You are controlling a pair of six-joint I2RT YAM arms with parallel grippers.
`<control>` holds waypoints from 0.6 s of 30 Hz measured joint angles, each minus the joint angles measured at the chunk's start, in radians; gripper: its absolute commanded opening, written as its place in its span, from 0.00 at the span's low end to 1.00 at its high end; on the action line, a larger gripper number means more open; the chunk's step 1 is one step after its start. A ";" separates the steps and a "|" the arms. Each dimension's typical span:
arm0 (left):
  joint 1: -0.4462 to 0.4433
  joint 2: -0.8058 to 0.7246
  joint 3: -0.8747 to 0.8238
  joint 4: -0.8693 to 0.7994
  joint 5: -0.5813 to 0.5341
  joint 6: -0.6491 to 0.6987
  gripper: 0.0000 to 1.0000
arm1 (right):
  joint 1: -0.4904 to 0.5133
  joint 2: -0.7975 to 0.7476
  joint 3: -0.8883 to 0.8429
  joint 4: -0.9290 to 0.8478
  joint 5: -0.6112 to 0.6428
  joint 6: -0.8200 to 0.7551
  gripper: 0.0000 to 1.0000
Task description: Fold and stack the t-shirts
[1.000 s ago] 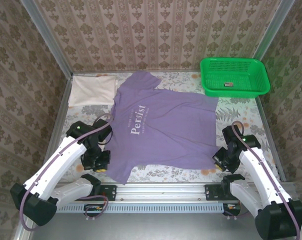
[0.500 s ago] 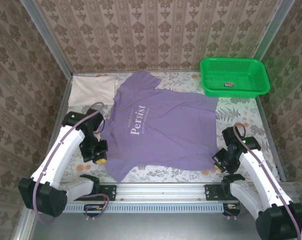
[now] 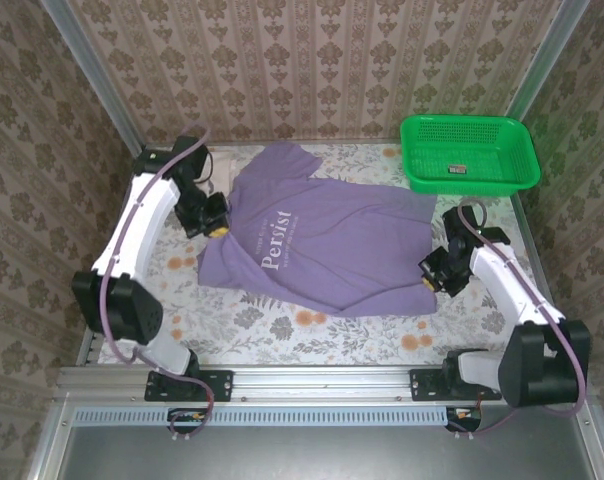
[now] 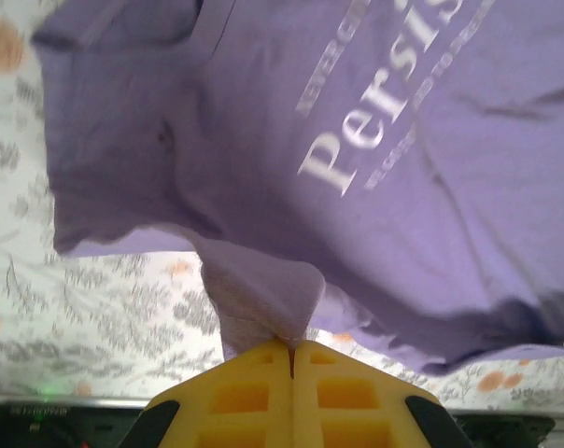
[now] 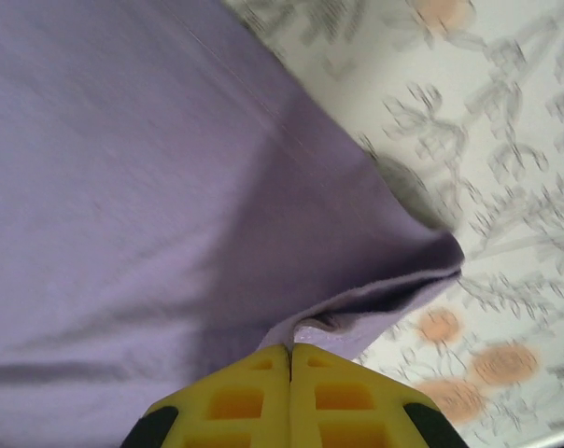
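The bunched corner goes outward in my left gripper next and is released over the cloth (image 3: 243, 208) beside the neckline, which lies outward of that gripper.
The purple t-shirt (image 3: 332, 240) with white "Persist" lettering lies across the middle of the table, its near edge lifted and drawn toward the back. My left gripper (image 3: 217, 228) is shut on a bunched corner of it at its left side; the left wrist view shows cloth (image 4: 263, 289) pinched at the yellow tips of that gripper (image 4: 291, 343). My right gripper (image 3: 432, 272) is shut on the shirt's right hem corner, seen in the right wrist view as a fold (image 5: 375, 299) rising from the gripper (image 5: 290, 347). The cream t-shirt sits at the back left, hidden behind my left arm.
A green mesh basket (image 3: 469, 152) stands at the back right with a small dark item (image 3: 458, 169) inside. The floral table cover (image 3: 312, 325) is bare near the front. Patterned walls close in the left, back and right sides.
Both grippers have moved from the near edge toward the back, carrying the purple shirt's near corners with them. The left arm swung far to the back left and now covers the cream shirt.
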 measured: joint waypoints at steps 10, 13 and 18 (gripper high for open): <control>0.010 0.351 0.263 0.030 0.002 0.073 0.00 | -0.106 0.217 0.089 0.105 0.014 -0.105 0.00; 0.018 0.431 0.342 0.029 -0.005 0.078 0.08 | -0.115 0.271 0.119 0.119 0.014 -0.124 0.00; 0.034 0.510 0.424 0.039 -0.024 0.087 0.41 | -0.122 0.344 0.165 0.139 0.014 -0.144 0.27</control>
